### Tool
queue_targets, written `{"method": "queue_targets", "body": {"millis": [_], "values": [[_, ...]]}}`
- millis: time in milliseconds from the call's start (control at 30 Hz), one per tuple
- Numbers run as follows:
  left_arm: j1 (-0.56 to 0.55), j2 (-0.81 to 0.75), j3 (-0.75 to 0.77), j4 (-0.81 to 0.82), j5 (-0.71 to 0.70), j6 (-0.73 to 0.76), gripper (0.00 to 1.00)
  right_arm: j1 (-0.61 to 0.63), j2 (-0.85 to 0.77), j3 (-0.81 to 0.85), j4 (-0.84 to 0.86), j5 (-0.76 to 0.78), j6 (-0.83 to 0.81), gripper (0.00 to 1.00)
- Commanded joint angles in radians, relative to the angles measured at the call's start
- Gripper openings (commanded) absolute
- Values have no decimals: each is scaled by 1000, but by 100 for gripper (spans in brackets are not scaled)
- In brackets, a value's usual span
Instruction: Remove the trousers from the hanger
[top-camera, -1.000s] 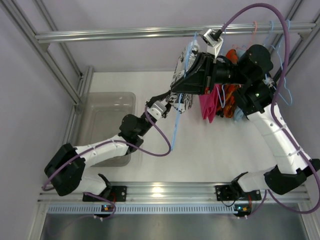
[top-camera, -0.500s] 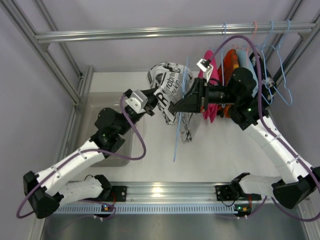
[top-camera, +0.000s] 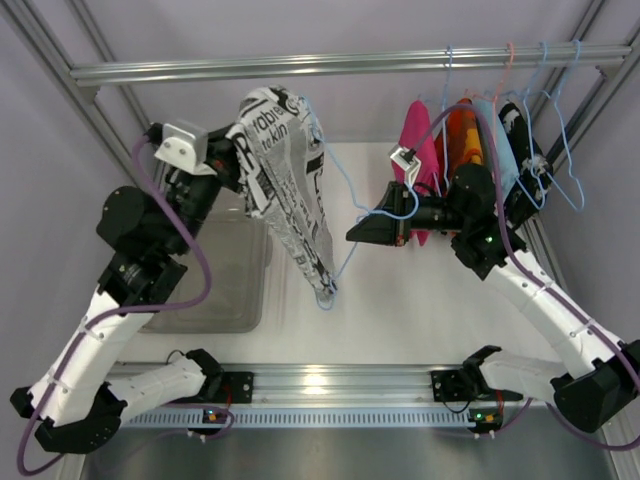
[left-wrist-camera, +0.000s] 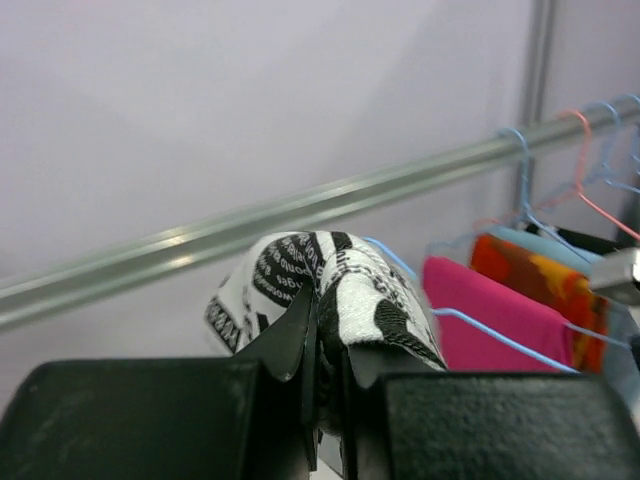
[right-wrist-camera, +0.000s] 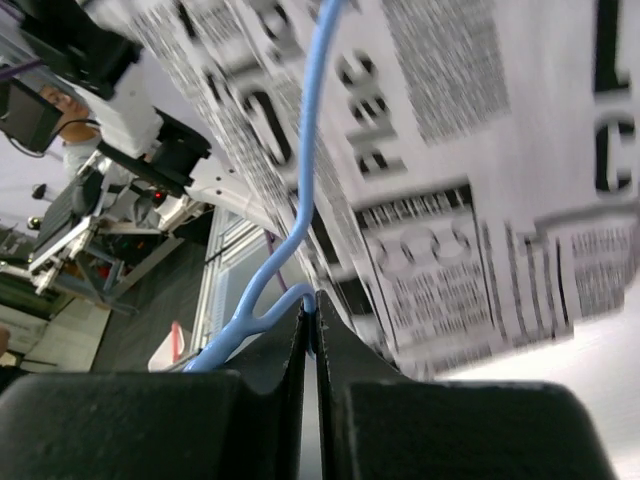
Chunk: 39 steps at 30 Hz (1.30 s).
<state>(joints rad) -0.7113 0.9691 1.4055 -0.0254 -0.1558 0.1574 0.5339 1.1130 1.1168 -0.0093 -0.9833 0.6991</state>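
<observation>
The left gripper next needs to move away from the hanger, then go down and let go of the trousers (top-camera: 290, 190), since the clear plastic bin (top-camera: 226, 274) sits below it on the table.
The trousers (top-camera: 290, 190), white with black newspaper print, hang in a long drape from my left gripper (top-camera: 232, 160), which is shut on their top fold high at the left. In the left wrist view the fold (left-wrist-camera: 345, 285) bulges out above the shut jaws of the left gripper (left-wrist-camera: 325, 345). The light-blue hanger (top-camera: 352, 200) runs along the trousers' right edge down to their lower end. My right gripper (top-camera: 352, 233) is shut on its wire. The right wrist view shows the right gripper (right-wrist-camera: 312, 312) pinching the wire (right-wrist-camera: 305, 190), with the printed cloth (right-wrist-camera: 480, 150) close behind.
A clear plastic bin (top-camera: 215, 250) sits on the table at the left. A metal rail (top-camera: 300, 65) crosses the back. Pink (top-camera: 420, 160), orange (top-camera: 465, 135) and pale-blue garments hang at its right end, with a black-and-white patterned one beside them.
My left arm has swung up and to the left with the trousers, which now hang stretched out. My right gripper has stayed near the middle, gripping the hanger, which now trails from the cloth.
</observation>
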Motion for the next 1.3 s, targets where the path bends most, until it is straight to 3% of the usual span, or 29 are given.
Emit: {"method": "queue_targets", "body": {"millis": [0, 500, 600, 1000, 1267], "values": [[32, -50, 133, 114, -102, 129, 0, 3, -36, -20, 68, 9, -61, 0], [93, -102, 279, 168, -180, 531, 0, 9, 2, -22, 31, 70, -67, 0], [93, -150, 174, 176, -244, 680, 0, 9, 13, -20, 41, 86, -55, 0], [93, -354, -317, 243, -383, 984, 0, 9, 2, 12, -23, 81, -82, 0], [134, -409, -507, 278, -409, 1010, 0, 9, -8, 25, -50, 77, -93, 0]]}}
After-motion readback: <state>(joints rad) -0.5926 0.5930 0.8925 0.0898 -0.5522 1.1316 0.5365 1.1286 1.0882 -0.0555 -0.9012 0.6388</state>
